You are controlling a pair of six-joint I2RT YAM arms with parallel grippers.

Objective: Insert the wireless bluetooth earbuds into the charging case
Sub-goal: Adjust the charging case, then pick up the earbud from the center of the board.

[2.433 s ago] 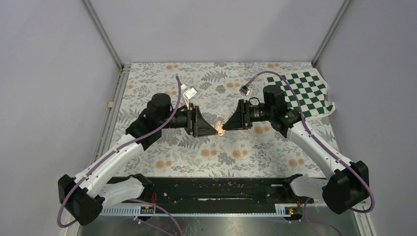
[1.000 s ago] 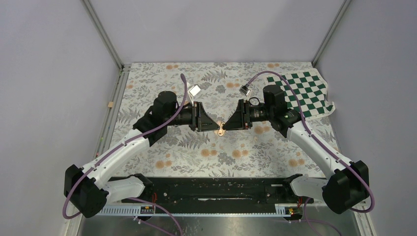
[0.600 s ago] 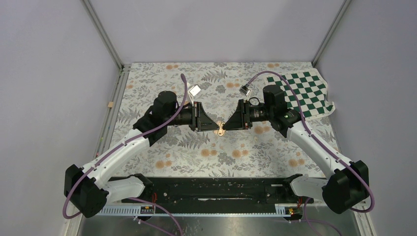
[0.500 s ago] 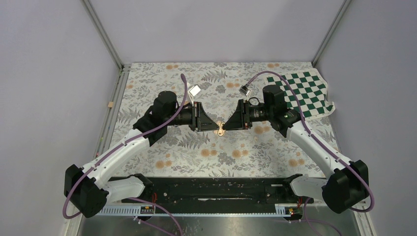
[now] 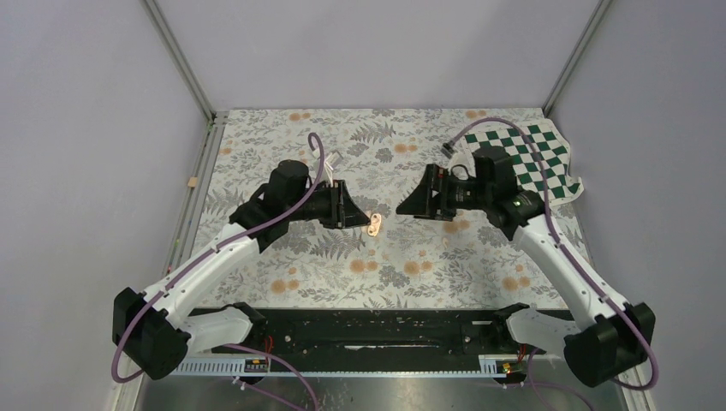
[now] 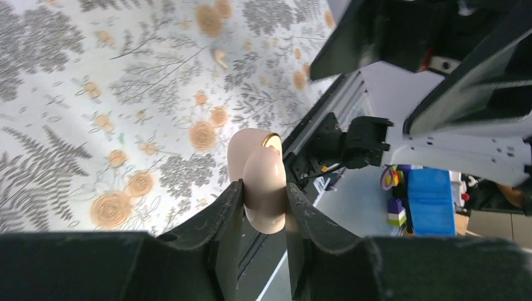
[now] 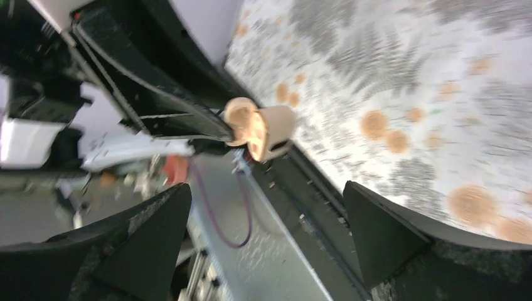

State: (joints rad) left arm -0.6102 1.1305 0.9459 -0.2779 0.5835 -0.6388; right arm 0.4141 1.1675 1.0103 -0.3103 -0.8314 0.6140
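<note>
The tiny pale piece is lying outside the charging case (image 5: 375,225). My right gripper should next swing to the right in the top view, tip downward and go down onto it.
My left gripper (image 5: 366,222) (image 6: 264,202) is shut on the charging case (image 5: 375,225) (image 6: 262,182), a small peach rounded shell held above the floral cloth. In the right wrist view the charging case (image 7: 266,128) shows its lid hinged open beside a left finger (image 7: 182,119). My right gripper (image 5: 402,209) (image 7: 266,188) stands open a short way right of the case, with nothing between its fingers. A tiny pale piece (image 6: 219,58) that may be an earbud lies on the cloth. Whether any earbud sits inside the case is hidden.
A green-and-white checkered cloth (image 5: 531,163) lies at the back right. A small tan block (image 5: 193,181) sits on the left rail. The black base rail (image 5: 377,330) runs along the near edge. Grey walls close in the table on three sides.
My right gripper has opened and drawn back to the right, away from the case. My left gripper has closed on the case and shifted it slightly left.
</note>
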